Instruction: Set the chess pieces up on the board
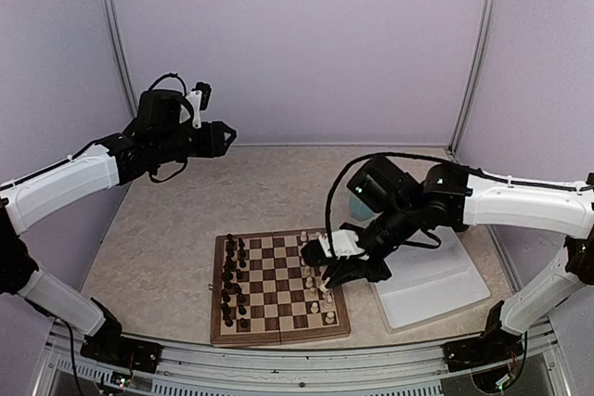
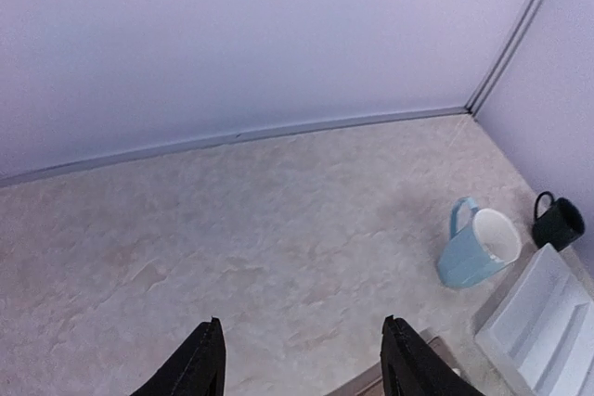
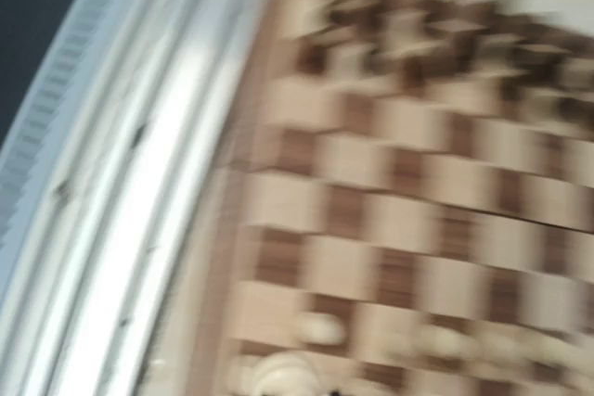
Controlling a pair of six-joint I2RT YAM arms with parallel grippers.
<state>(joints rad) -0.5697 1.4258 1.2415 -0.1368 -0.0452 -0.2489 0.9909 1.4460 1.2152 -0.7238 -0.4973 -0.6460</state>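
My right gripper moves back and down over the light square (image 1: 315,322) (image 3: 268,311) at the bar end of the cream pawn row next and releases the piece, since that square is empty.
The board (image 1: 278,333) lies at the front middle of the table. Cream-white chess pieces (image 1: 326,300) stand along its right columns and dark pieces (image 1: 232,285) along its left columns. My right gripper (image 1: 340,273) is raised above the board's right side, over the cream pieces, and holds a cream piece. The right wrist view is blurred and shows the board (image 3: 418,183) with cream pieces (image 3: 320,326) at the bottom. My left gripper (image 1: 227,136) is raised high at the back left, open and empty (image 2: 302,345).
A white tray (image 1: 436,285) lies right of the board and also shows in the left wrist view (image 2: 543,331). A light blue mug (image 2: 478,248) and a black mug (image 2: 559,222) stand behind it. A metal rail (image 3: 139,183) runs along the table's front edge.
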